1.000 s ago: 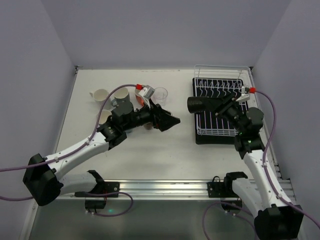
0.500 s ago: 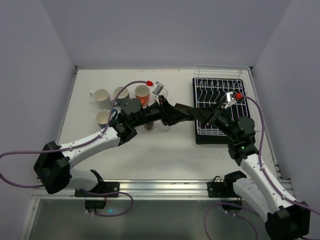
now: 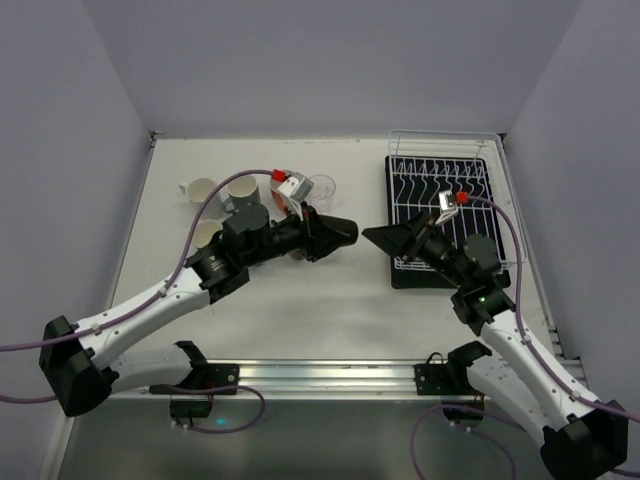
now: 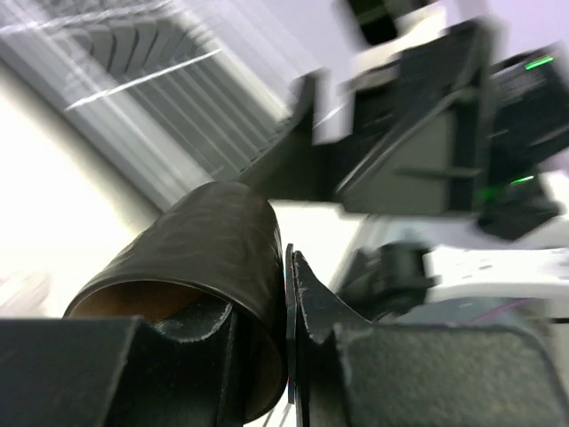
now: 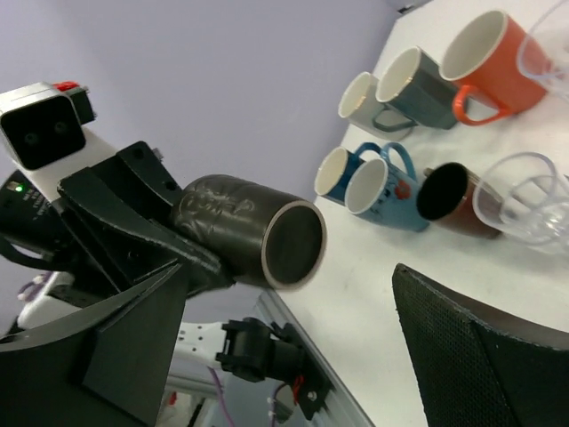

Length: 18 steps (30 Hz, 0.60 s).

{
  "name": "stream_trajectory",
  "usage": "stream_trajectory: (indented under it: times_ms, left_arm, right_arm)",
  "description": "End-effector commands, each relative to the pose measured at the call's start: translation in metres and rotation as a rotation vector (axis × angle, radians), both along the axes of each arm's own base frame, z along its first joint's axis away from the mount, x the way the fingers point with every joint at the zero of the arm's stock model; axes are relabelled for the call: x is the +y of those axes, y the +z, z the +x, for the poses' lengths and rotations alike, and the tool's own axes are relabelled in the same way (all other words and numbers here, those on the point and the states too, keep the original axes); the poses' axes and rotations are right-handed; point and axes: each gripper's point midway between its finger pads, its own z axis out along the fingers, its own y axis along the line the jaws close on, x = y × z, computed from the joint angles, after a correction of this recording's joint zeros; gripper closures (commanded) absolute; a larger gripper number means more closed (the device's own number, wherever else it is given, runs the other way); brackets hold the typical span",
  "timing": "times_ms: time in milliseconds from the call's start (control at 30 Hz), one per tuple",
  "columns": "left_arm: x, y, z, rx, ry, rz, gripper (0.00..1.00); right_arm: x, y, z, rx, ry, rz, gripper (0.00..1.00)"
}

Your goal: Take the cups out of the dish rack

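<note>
The left gripper will next pull back and down, tip the sideways cup upright, and let it go on the empty patch of tabletop beside the unloaded cups.
A dark brown cup (image 3: 340, 231) hangs on its side above the table's middle. My left gripper (image 4: 267, 307) is shut on its wall, one finger inside the mouth and one outside. In the right wrist view the same cup (image 5: 249, 227) points its closed base at the camera, left fingers (image 5: 133, 233) clamped on it. Just to its right, my right gripper (image 3: 385, 238) stands open and apart from it, nothing between its fingers (image 5: 480, 356). Behind that gripper lies the white wire dish rack (image 3: 440, 160) on its black drip tray (image 3: 430, 277).
On the table at back left stand several unloaded cups: orange (image 5: 484, 53), grey (image 5: 418, 84), cream (image 5: 363, 102), two blue (image 5: 373, 182), one dark brown (image 5: 453, 203) and two clear glasses (image 5: 524, 200). The left arm hangs over some of them in the top view.
The right gripper brought the dark cup to the middle, the left gripper closed on it, and the right jaws opened and let it go. The left arm has pulled the cup slightly left.
</note>
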Motion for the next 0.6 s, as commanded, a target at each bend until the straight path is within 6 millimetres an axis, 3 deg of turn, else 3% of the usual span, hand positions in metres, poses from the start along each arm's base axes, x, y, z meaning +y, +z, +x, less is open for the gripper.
stream_trajectory:
  times_ms: [0,33,67,200,433,567]
  left_arm:
    - [0.051,-0.022,0.002,-0.048,0.143,0.268,1.0]
    - [0.067,-0.023,0.003,-0.057,0.194,0.313,1.0]
    - [0.085,-0.045,-0.001,-0.009,0.229,0.414,1.0]
    - [0.119,-0.083,-0.011,0.065,0.282,0.591,1.0]
    - [0.126,-0.157,-0.015,0.181,0.285,0.798,1.0]
    - [0.122,-0.186,-0.011,0.179,0.302,0.926,1.0]
  right_arm:
    - [-0.015,-0.003,-0.005,-0.045,-0.071,-0.131,0.01]
    - [-0.018,-0.005,-0.006,-0.047,-0.083,-0.152,0.01]
    - [-0.024,-0.011,-0.009,-0.051,-0.105,-0.187,0.01]
    - [-0.036,-0.027,-0.011,-0.039,-0.153,-0.256,0.01]
    - [-0.048,-0.026,-0.014,-0.068,-0.208,-0.3,0.01]
    - [-0.052,-0.029,-0.014,-0.064,-0.222,-0.329,0.01]
